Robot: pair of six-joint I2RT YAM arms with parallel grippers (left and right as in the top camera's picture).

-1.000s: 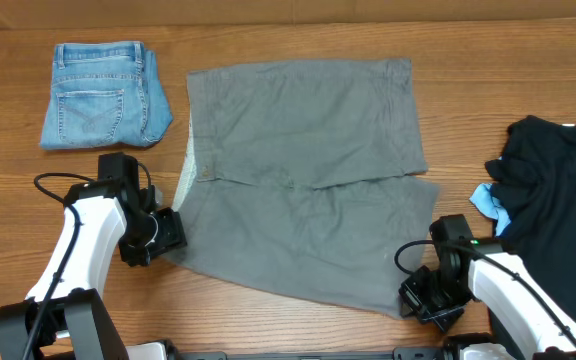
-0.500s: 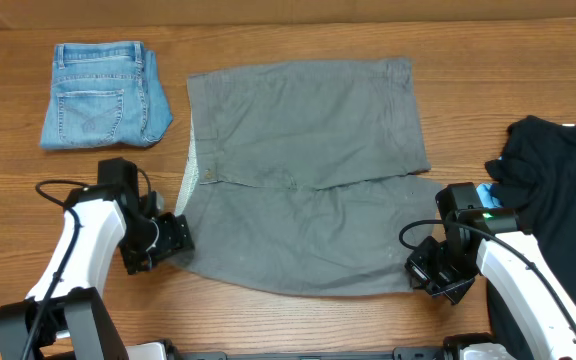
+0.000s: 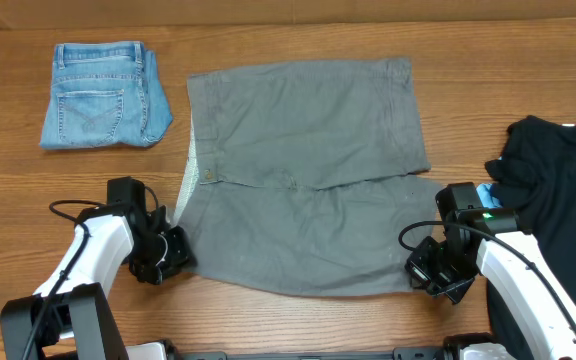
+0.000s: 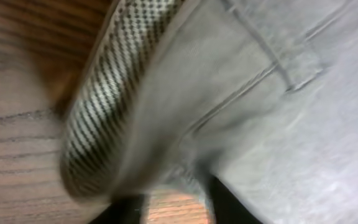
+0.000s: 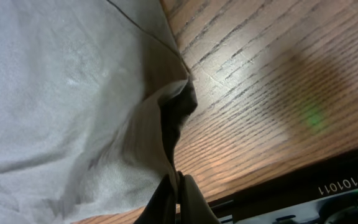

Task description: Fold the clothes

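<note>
The right gripper raises the pinched cloth next and carries it outward. It then lowers it onto the far leg's hem corner (image 3: 402, 69) to release it, since both legs lie spread.
The grey shorts (image 3: 308, 170) lie spread flat in the middle of the table, waistband to the left, with the pale patterned lining showing at its edge. My left gripper (image 3: 173, 255) is at the front left waistband corner. In the left wrist view its fingers (image 4: 176, 208) are apart, with wood showing between them and the grey cloth (image 4: 278, 112) over their tips. My right gripper (image 3: 430, 275) is at the front right hem corner. In the right wrist view it (image 5: 178, 199) is shut on a pinch of the grey cloth (image 5: 61, 93).
Small folded light-blue denim shorts (image 3: 103, 95) lie at the back left. A black garment heap (image 3: 558, 220) covers the right side, with a bit of blue cloth (image 3: 488, 203) at its edge. The table's front edge (image 5: 303, 193) is just in front of my right gripper.
My right gripper moved back with the hem corner, pulling the front edge of the shorts inward, then held still. My left gripper shifted forward and slightly right along the waistband corner.
</note>
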